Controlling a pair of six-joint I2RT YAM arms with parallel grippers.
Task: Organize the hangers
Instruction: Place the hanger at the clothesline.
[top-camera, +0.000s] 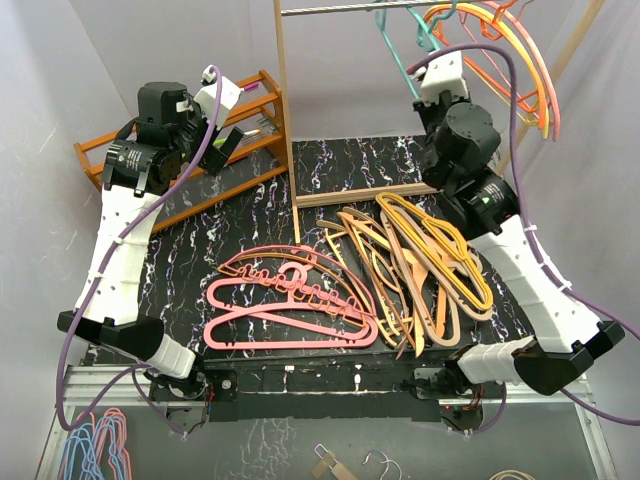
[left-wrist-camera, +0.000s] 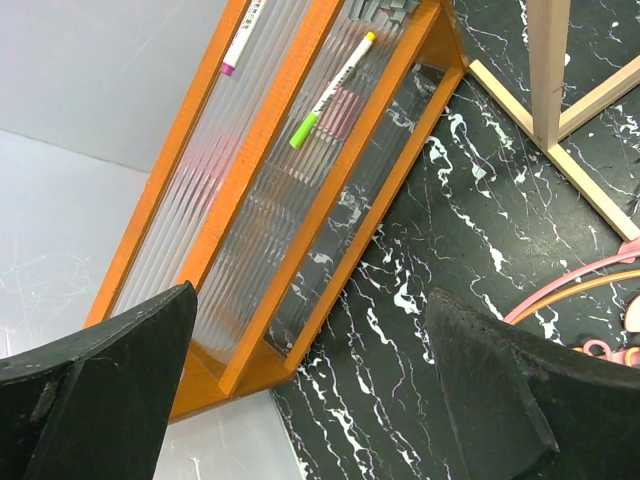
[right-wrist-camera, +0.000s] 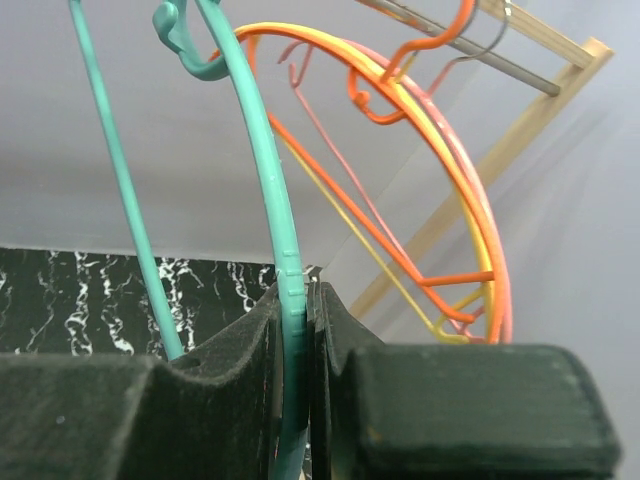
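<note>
I will next move my right gripper toward the orange hanger and let go of the teal one beside it, because that row of hangers hangs to my gripper's right in the top view.
My right gripper is raised near the metal rail and is shut on a teal hanger, whose arm runs between the jaws; its teal bars show in the top view. Orange, pink and yellow hangers hang on the rail to its right, also seen in the right wrist view. Pink hangers lie on the black table at centre left. Tan wood and yellow hangers lie piled at centre right. My left gripper is open and empty above the table by the shelf rack.
An orange-brown shelf rack stands at the back left with markers on it. The pale wooden frame's post and base bar cross the table's middle. More hangers lie below the table's front edge.
</note>
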